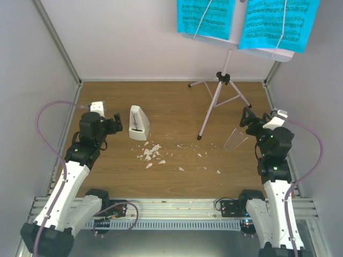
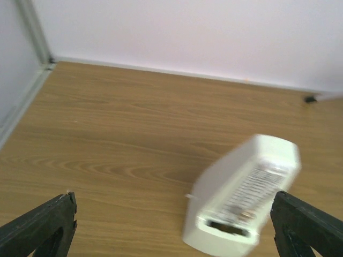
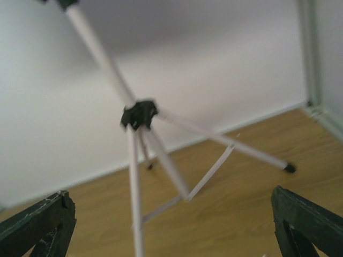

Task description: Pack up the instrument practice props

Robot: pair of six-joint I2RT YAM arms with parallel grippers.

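I need to tilt my left gripper down next and bring it across to close on the metronome's narrow top, because that stands to the gripper's right in the top view.
The pale music stand rises on its tripod at the back right. Two cyan sheet-music pages rest on its desk. A small white metronome sits at mid-left, just right of my left gripper, which is open. In the left wrist view the metronome is blurred, ahead and close to the right finger. My right gripper is open near the stand's right legs. The right wrist view has the tripod hub ahead between wide-set fingers. A clear cover lies beside the right gripper.
Small white crumbs are scattered on the wooden table in front of the metronome and towards the middle. White walls close in the back and both sides. A metal rail runs along the near edge by the arm bases.
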